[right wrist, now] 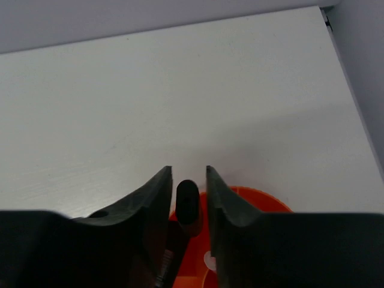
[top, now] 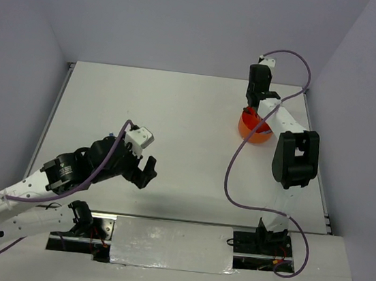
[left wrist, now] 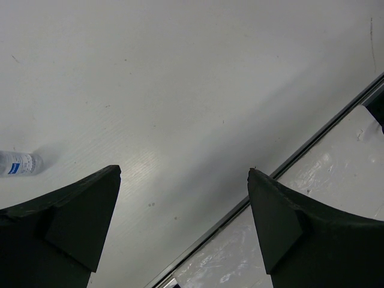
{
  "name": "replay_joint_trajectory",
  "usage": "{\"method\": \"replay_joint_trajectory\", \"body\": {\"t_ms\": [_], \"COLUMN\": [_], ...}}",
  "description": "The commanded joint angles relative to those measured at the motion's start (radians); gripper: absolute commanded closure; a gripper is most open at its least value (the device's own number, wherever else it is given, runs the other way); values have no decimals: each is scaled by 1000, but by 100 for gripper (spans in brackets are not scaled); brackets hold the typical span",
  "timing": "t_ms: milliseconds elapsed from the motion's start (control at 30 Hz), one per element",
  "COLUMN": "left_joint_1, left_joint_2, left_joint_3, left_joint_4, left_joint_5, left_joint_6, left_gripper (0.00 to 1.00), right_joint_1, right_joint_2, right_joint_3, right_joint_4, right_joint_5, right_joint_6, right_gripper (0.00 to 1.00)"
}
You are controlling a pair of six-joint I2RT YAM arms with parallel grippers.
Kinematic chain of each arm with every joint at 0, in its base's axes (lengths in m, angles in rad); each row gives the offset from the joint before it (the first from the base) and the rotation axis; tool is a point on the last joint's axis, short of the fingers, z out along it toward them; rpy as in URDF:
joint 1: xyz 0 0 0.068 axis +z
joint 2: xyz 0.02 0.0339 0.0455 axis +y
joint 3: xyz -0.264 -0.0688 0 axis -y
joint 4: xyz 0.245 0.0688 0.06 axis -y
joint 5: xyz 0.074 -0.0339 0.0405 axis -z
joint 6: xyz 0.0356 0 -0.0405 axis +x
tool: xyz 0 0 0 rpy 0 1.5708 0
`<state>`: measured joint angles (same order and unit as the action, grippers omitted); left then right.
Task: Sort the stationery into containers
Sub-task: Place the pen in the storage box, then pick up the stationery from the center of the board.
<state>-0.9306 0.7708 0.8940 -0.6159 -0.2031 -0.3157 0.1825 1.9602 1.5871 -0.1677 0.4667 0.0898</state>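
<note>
My left gripper has its fingers' opening along the tiny clear bottle (top: 112, 134) (left wrist: 19, 163), so I need to move it outward and to the left in the top view, lower it and turn it over the bottle.
The round orange tub (top: 254, 129) stands at the back right; its rim also shows in the right wrist view (right wrist: 264, 201). My right gripper (top: 252, 109) hangs over it, its jaws narrowly apart around a black highlighter (right wrist: 188, 198) that stands up out of the tub, with a thin gap on the right side. A white piece (right wrist: 209, 261) lies inside the tub. My left gripper (top: 144, 171) is wide open and empty, high over the table near the front edge. A tiny clear bottle (left wrist: 19, 163) stands upright on the table to the left of its fingers (left wrist: 84, 216).
The table's metal front rail (left wrist: 288, 165) runs diagonally under the left gripper, with the silver taped strip (top: 172, 245) beyond it. The right and back walls stand close to the tub. The right arm's purple cable (top: 233, 166) loops over the table.
</note>
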Motion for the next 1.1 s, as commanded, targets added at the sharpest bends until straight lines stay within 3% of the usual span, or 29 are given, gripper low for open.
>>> {"method": "replay_joint_trajectory", "body": {"t_ms": [0, 133, 200, 333, 500, 600, 833, 1067], "left_joint_1": [-2, -2, -1, 3, 82, 192, 505, 590], "left_joint_2": [-11, -15, -16, -13, 4, 13, 42, 186], "left_joint_3": [-4, -4, -1, 2, 14, 28, 49, 30], "left_joint_4": [39, 41, 38, 28, 21, 2, -51, -36], "left_joint_5": [18, 14, 1, -47, -103, -188, -295, -245], "left_joint_6": [18, 18, 15, 0, -39, -94, -272, -382], "left_gripper": [1, 1, 1, 1, 1, 1, 1, 1], "right_joint_1": [2, 6, 8, 14, 28, 55, 147, 307], "right_joint_2": [-53, -104, -141, -207, -328, -408, -608, -845], "right_joint_3": [-45, -73, -87, -93, -87, -90, -194, -490], "right_joint_4": [37, 53, 59, 53, 13, -12, -118, -67], "right_joint_5": [0, -5, -10, -37, -91, -126, -261, -368], "right_joint_6": [22, 33, 42, 62, 103, 96, 122, 205], "right_gripper": [59, 34, 29, 27, 22, 0, 0, 0]}}
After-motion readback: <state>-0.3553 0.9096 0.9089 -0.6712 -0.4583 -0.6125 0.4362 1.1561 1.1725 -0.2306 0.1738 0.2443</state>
